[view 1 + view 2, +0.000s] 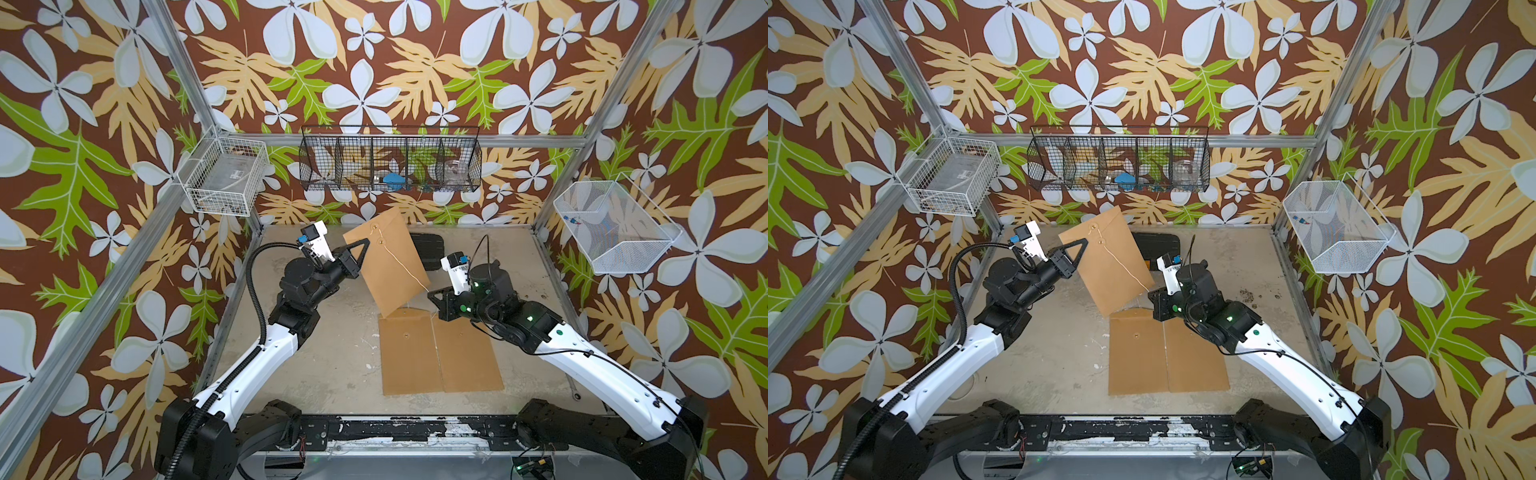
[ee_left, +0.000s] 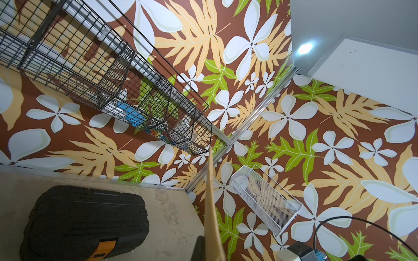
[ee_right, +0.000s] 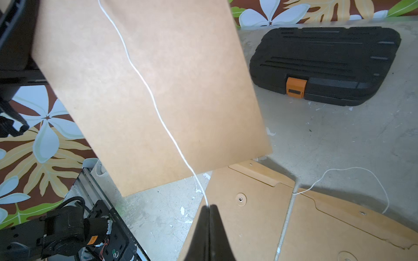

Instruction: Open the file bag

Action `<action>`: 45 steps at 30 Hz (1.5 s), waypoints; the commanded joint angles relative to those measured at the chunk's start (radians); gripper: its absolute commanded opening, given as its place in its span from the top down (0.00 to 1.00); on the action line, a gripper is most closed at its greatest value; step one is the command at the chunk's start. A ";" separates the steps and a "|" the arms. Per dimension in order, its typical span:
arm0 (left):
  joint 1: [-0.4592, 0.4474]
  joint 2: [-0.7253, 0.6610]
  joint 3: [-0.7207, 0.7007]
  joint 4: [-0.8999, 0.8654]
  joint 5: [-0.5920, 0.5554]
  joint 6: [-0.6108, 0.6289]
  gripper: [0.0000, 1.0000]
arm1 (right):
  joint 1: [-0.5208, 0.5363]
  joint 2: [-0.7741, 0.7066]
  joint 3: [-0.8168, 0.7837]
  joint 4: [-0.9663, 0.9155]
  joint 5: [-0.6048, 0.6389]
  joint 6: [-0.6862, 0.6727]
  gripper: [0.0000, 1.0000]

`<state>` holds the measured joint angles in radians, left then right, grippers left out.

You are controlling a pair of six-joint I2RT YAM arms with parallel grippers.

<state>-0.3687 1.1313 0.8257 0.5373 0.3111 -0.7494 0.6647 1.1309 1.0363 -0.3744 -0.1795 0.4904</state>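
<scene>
The slack string will straighten as I next draw my right gripper away from the held bag, over the flat bags below, then release the string's lower end.
The file bag point(image 1: 386, 266) point(image 1: 1106, 266) is a brown paper envelope with two round string buttons near its top, held tilted above the table. My left gripper point(image 1: 365, 245) point(image 1: 1084, 243) is shut on its upper left edge. In the left wrist view the bag point(image 2: 211, 203) shows edge-on between the jaws point(image 2: 207, 246). A thin white string point(image 1: 405, 266) point(image 3: 147, 83) runs from the buttons down across the bag's face. My right gripper point(image 1: 432, 293) point(image 3: 209, 206) is shut on the string's lower end, just off the bag's lower right corner.
Two more brown file bags point(image 1: 409, 357) point(image 1: 465, 357) lie flat side by side on the table point(image 1: 324, 357), under the right gripper. A black tool case point(image 1: 428, 249) point(image 3: 323, 65) with an orange latch lies behind. Wire baskets point(image 1: 390, 160) point(image 1: 226, 176) point(image 1: 615, 226) hang on the walls.
</scene>
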 commanded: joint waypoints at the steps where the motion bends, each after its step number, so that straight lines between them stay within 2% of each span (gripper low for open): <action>1: 0.003 -0.010 0.000 0.006 -0.016 0.020 1.00 | -0.011 -0.003 -0.001 0.018 -0.006 -0.001 1.00; 10: 0.008 -0.016 -0.008 0.000 0.017 0.032 1.00 | -0.085 -0.031 -0.007 -0.006 -0.015 -0.023 1.00; 28: 0.008 -0.030 -0.048 -0.019 0.213 0.132 1.00 | -0.257 -0.051 0.111 -0.096 -0.032 -0.121 1.00; 45: 0.008 -0.024 -0.092 -0.031 0.313 0.177 1.00 | -0.295 -0.011 0.266 -0.120 -0.042 -0.158 1.00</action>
<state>-0.3626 1.1057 0.7372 0.4831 0.5877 -0.5922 0.3691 1.1130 1.2800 -0.5011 -0.2108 0.3504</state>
